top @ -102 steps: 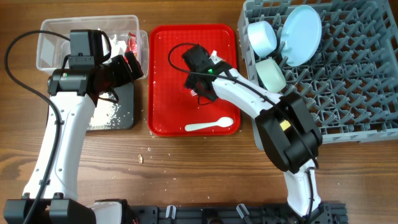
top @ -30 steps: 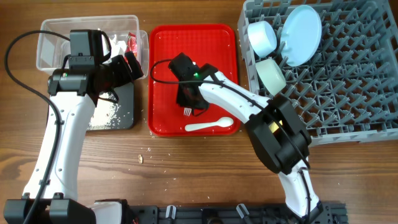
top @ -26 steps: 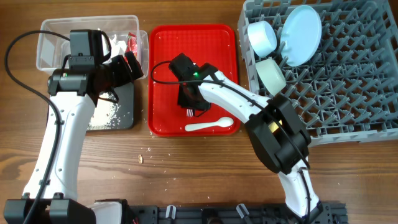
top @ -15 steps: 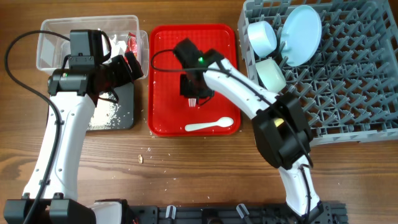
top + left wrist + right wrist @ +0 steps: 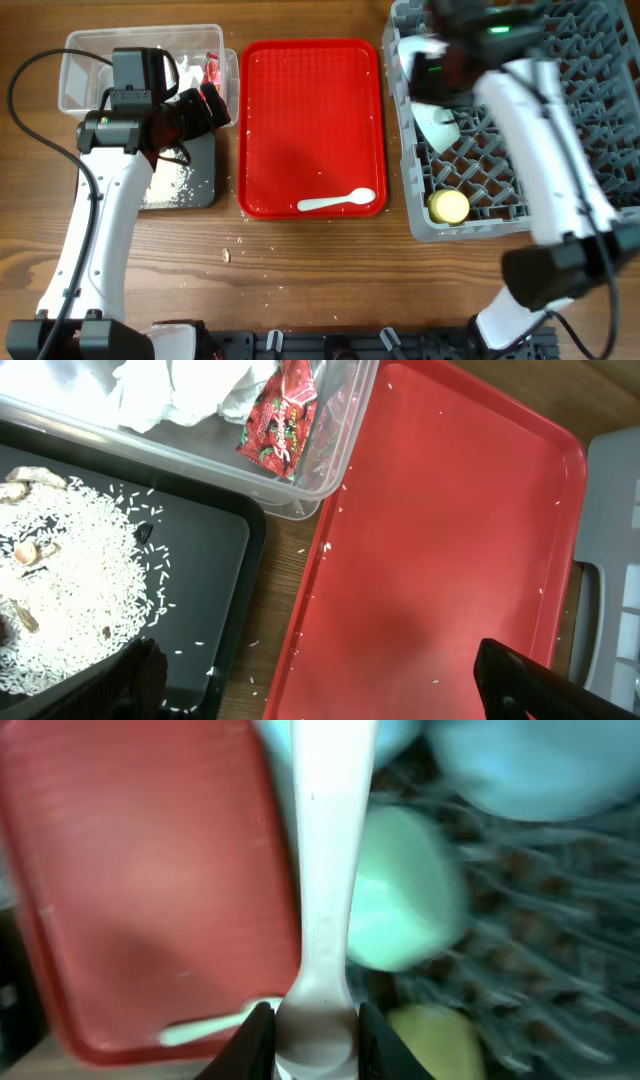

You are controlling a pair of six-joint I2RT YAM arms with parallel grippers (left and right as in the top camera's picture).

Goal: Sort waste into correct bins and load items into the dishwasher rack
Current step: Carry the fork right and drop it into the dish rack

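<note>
I will next move my right gripper back and down, toward my base, to release the white fork (image 5: 322, 870), since the rack's free wires beside the yellow cup are lower.
My right gripper (image 5: 316, 1020) is shut on the white fork (image 5: 322, 870), whose handle runs up between the jaws. In the overhead view the right gripper (image 5: 445, 55) is blurred over the back left of the grey dishwasher rack (image 5: 600, 150). Below it sit the mint bowl (image 5: 400, 895) and the yellow cup (image 5: 440, 1040); both also show in the overhead view, the mint bowl (image 5: 437, 125) and the cup (image 5: 449, 206). The white spoon (image 5: 337, 202) lies on the red tray (image 5: 310, 110). My left gripper (image 5: 320, 695) is open and empty, between the black tray (image 5: 200, 560) and the red tray.
The clear tub (image 5: 85, 70) holds white tissue (image 5: 180, 390) and the red wrapper (image 5: 280, 425). Rice and food scraps (image 5: 60, 590) lie in the black tray. A few grains (image 5: 226, 255) lie on the wood by the red tray. The right arm hides the blue plate.
My right gripper lifted the fork off the red tray and swung right, over the rack. The yellow cup in the rack is now uncovered. The left arm has not moved.
</note>
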